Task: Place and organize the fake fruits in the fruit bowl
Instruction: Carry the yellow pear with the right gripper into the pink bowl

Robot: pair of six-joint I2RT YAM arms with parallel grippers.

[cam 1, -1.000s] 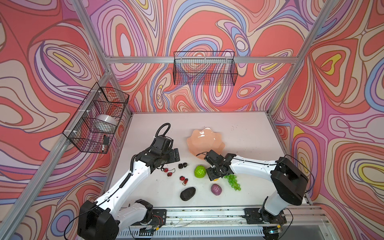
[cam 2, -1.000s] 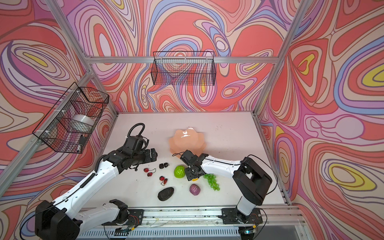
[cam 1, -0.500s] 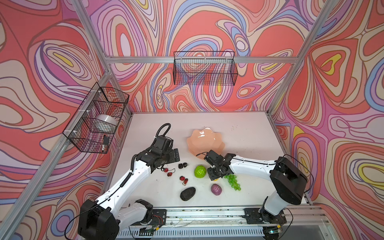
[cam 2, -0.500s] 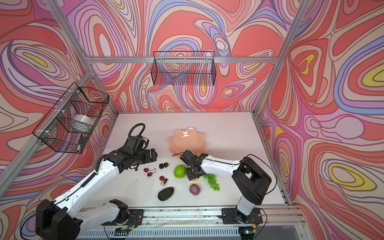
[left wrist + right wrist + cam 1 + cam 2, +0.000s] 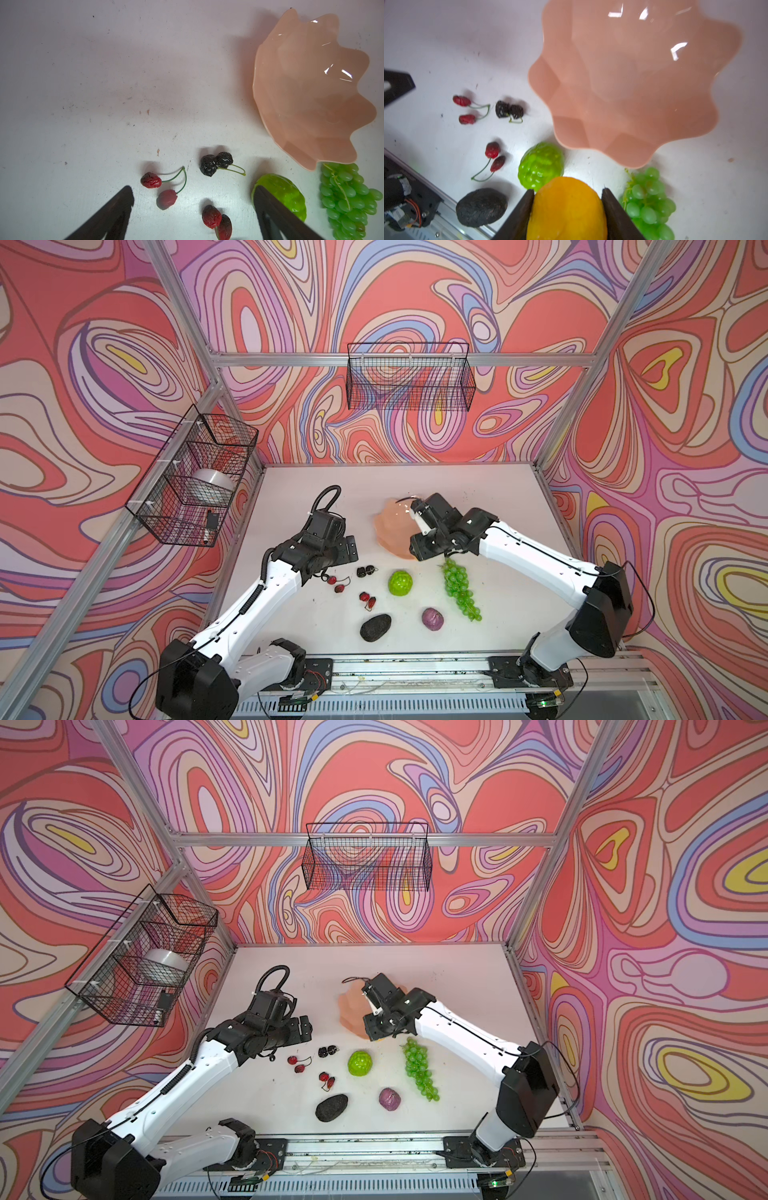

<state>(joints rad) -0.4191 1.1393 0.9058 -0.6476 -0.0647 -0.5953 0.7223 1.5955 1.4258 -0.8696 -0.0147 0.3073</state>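
My right gripper moves outward and down over the bowl's empty bottom next and releases the yellow lemon-like fruit (image 5: 566, 209), since it still hangs at the bowl's near rim.
My right gripper (image 5: 568, 195) is shut on the yellow lemon-like fruit (image 5: 566, 209), held above the table at the near rim of the peach-pink fruit bowl (image 5: 390, 526), which shows nothing inside. In both top views the gripper (image 5: 419, 548) hides the fruit almost fully. On the table lie the bumpy green ball (image 5: 400, 583), the green grape bunch (image 5: 459, 591), the purple ball (image 5: 432, 618), the dark avocado (image 5: 375, 627), two red cherry pairs (image 5: 336, 584) (image 5: 368, 600) and a black cherry pair (image 5: 365, 571). My left gripper (image 5: 192, 188) is open, hovering over the red cherries (image 5: 160, 187).
A black wire basket (image 5: 409, 377) hangs on the back wall. Another wire basket (image 5: 195, 485) on the left wall holds a white roll. A metal rail (image 5: 415, 672) with both arm bases runs along the table's front edge.
My right gripper has closed on the yellow fruit, lifted it off the table and carried it back toward the bowl, uncovering the top of the grapes. The left arm has not moved.
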